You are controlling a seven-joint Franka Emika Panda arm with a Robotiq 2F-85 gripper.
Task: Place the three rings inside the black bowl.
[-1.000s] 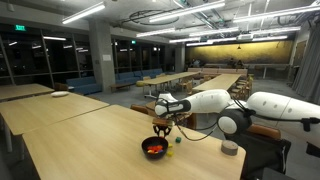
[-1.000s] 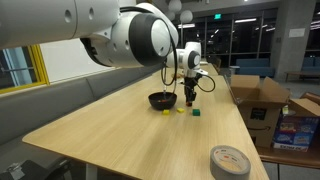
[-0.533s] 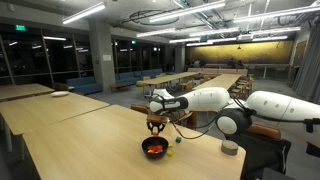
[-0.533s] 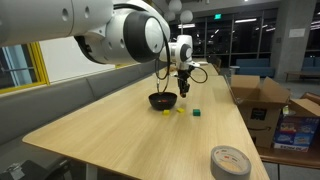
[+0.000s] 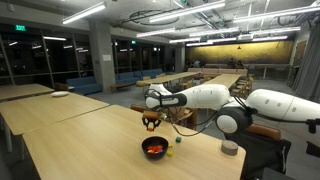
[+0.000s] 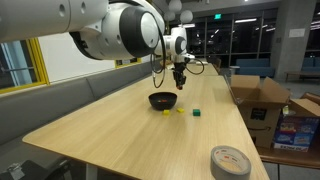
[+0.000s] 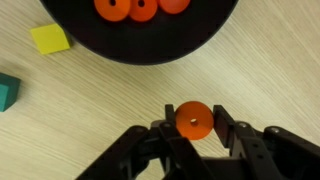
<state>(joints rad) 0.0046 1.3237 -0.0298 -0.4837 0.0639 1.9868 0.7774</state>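
Next, my gripper moves toward the top in the wrist view, over the black bowl's inside, to let go of the small orange ring, as the bowl lies that way.
In the wrist view my gripper (image 7: 192,122) is shut on a small orange ring (image 7: 192,119), held upright between the two fingers above the wooden table. The black bowl (image 7: 140,52) lies just ahead at the top of that view, with three orange rings (image 7: 143,8) inside it. In both exterior views the gripper (image 5: 150,122) (image 6: 180,86) hangs in the air, above and slightly to one side of the bowl (image 5: 154,149) (image 6: 162,100).
A yellow block (image 7: 50,39) (image 6: 167,111) and a teal-green block (image 7: 6,92) (image 6: 197,113) lie on the table beside the bowl. A roll of tape (image 6: 229,160) (image 5: 230,148) sits near the table's end. Cardboard boxes (image 6: 258,98) stand off to the side.
The gripper has risen from the tabletop with the orange ring in it and moved toward the bowl. The bowl and blocks have not moved.
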